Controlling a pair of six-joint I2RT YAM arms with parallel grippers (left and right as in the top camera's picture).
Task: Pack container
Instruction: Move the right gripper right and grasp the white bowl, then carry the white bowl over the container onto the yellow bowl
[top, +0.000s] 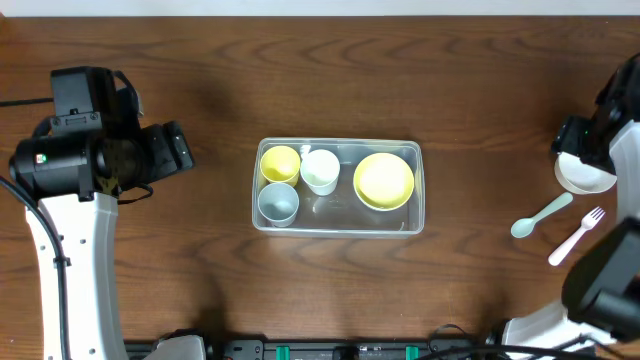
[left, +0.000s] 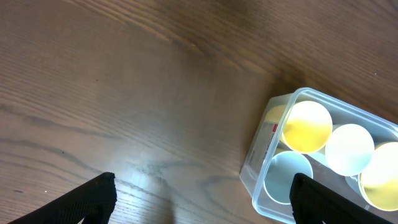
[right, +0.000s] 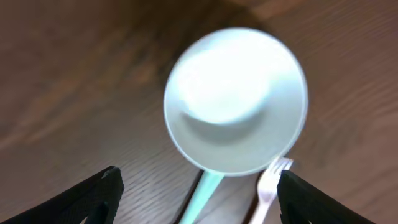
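Note:
My right gripper moves down and toward the container, onto the white bowl's rim on that side (top: 560, 177) (right: 181, 147) next, as the open fingers still hang clear of it.
The clear plastic container (top: 338, 228) sits mid-table. It holds a yellow cup (top: 280, 163), a white cup (top: 320, 170), a pale blue cup (top: 278, 203) and a yellow bowl (top: 384, 181). My left gripper (top: 185, 150) is open and empty to the left of it. The left wrist view shows the container's corner (left: 258, 158) beside the open jaws (left: 202, 205). My right gripper (top: 578, 150) is open over a white bowl (top: 585, 178) at the right edge. In the right wrist view the bowl (right: 236, 99) lies ahead of the open jaws (right: 199, 199), blurred.
A mint green spoon (top: 540, 215) and a white fork (top: 578, 235) lie on the wood table just below the white bowl. They also show in the right wrist view, the spoon (right: 202, 199) and the fork (right: 268, 186), between the fingers.

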